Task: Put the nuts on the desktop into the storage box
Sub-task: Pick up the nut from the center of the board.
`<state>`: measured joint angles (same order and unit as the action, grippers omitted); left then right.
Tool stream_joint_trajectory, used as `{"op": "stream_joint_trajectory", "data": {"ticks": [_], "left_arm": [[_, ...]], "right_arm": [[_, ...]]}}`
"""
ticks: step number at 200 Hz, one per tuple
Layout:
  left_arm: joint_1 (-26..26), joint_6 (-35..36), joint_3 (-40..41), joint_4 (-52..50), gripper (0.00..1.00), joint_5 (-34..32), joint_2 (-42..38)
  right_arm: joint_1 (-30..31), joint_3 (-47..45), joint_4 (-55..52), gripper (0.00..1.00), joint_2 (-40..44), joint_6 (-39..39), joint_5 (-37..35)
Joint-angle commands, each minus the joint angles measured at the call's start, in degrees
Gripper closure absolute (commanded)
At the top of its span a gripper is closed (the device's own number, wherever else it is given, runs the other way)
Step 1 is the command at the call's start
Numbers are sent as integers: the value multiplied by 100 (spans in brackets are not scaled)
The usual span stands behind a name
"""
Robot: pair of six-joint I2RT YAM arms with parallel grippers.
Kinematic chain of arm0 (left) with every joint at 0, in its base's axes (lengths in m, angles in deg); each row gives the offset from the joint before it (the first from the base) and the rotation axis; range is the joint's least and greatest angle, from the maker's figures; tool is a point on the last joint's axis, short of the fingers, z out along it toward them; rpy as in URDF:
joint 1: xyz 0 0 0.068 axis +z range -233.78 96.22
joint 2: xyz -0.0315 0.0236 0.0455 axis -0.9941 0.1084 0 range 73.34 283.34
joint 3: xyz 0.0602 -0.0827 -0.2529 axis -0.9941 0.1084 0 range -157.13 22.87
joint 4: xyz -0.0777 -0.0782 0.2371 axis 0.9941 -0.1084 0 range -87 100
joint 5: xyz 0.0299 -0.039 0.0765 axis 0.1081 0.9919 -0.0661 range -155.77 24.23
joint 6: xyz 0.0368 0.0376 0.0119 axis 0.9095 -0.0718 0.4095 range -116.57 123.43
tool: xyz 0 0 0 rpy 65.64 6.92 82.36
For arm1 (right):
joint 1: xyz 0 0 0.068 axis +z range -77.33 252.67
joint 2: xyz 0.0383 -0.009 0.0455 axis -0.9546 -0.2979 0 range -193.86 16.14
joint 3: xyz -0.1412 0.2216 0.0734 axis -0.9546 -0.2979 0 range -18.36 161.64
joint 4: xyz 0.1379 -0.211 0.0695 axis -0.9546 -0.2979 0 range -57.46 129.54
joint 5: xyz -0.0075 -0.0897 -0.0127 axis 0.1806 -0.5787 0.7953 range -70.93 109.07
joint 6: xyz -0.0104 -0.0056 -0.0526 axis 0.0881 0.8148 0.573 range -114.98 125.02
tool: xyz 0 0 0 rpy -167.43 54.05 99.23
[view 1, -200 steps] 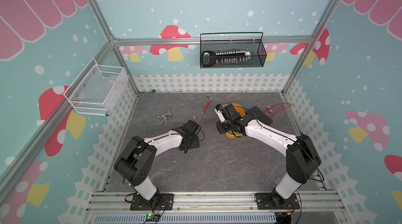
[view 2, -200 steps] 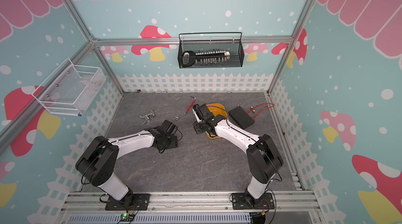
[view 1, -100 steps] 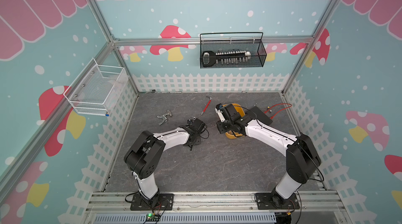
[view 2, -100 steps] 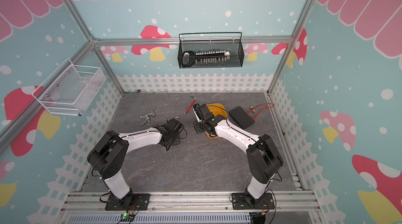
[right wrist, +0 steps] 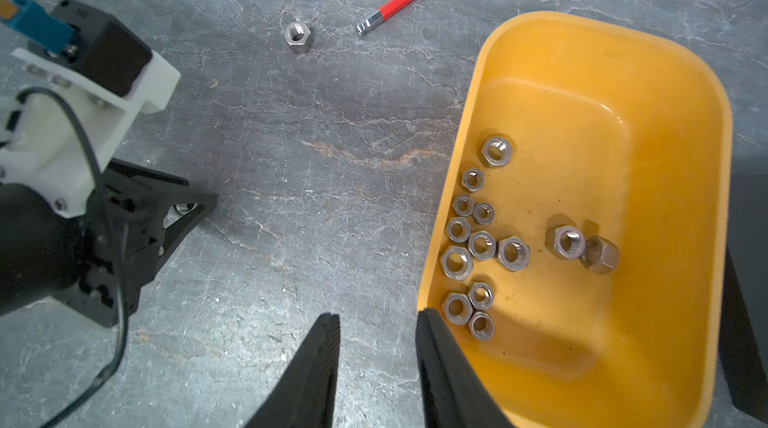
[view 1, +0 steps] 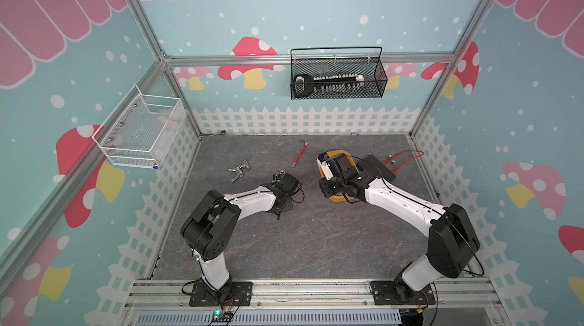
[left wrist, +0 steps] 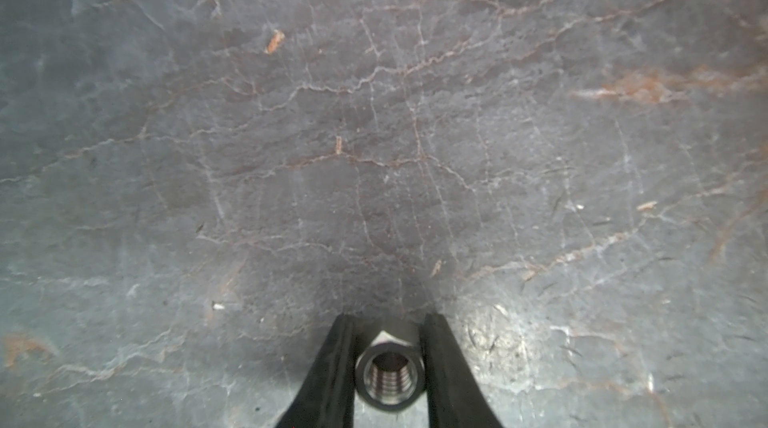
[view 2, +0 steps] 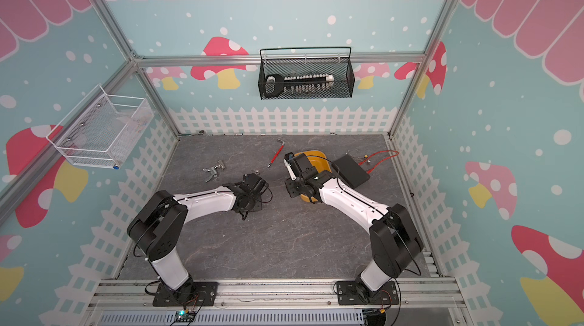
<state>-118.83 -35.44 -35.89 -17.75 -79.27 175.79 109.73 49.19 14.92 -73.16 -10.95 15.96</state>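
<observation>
The silver nut [left wrist: 389, 376] sits low outside the box's rim, so my left gripper must lift, move outward over the nuts in the storage box and release it.
My left gripper [left wrist: 388, 318] is shut on a silver nut [left wrist: 389, 376], whose threaded hole faces the wrist camera, low over the dark grey desktop [view 1: 300, 245]. In a top view the left gripper [view 1: 282, 205] sits mid-desktop, left of the yellow storage box [view 1: 343, 154]. The right wrist view shows the storage box [right wrist: 623, 73] holding several nuts [right wrist: 482, 245]. My right gripper [right wrist: 377, 318] stands open and empty over the desktop, one finger next to the box's rim. Another nut [right wrist: 298, 36] lies loose on the desktop, also seen in both top views [view 1: 280, 171] [view 2: 257, 171].
A red-handled wrench [view 1: 299, 153] lies behind the loose nut. A metal fitting [view 1: 239, 171] lies to the left. A black box [view 1: 377, 168] and a red cable [view 1: 407, 158] sit right of the storage box. A black mesh basket [view 1: 338, 82] and a white one [view 1: 139, 131] hang on the walls.
The left jaws have closed on a nut, and the left arm has shifted slightly toward the right. The right arm has also moved slightly to the right.
</observation>
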Motion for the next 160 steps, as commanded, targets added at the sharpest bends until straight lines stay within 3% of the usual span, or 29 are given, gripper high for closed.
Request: {"op": "stream_joint_trajectory", "data": {"ticks": [1,37,100,160], "left_arm": [[-103,-130,154,-222,100,357,236],[-334,22,-463,-265,100,391,119],[-1068,515,-2635,-92,100,393,416],[-1195,731,-3855,136,100,1203,1715]], "right_arm": [[-64,-222,-97,63,337,87,78],[-462,-515,-96,62,708,-194,-112],[-1075,-1088,140,62,1250,-465,-223],[-1100,-1626,209,61,1569,-241,24]]}}
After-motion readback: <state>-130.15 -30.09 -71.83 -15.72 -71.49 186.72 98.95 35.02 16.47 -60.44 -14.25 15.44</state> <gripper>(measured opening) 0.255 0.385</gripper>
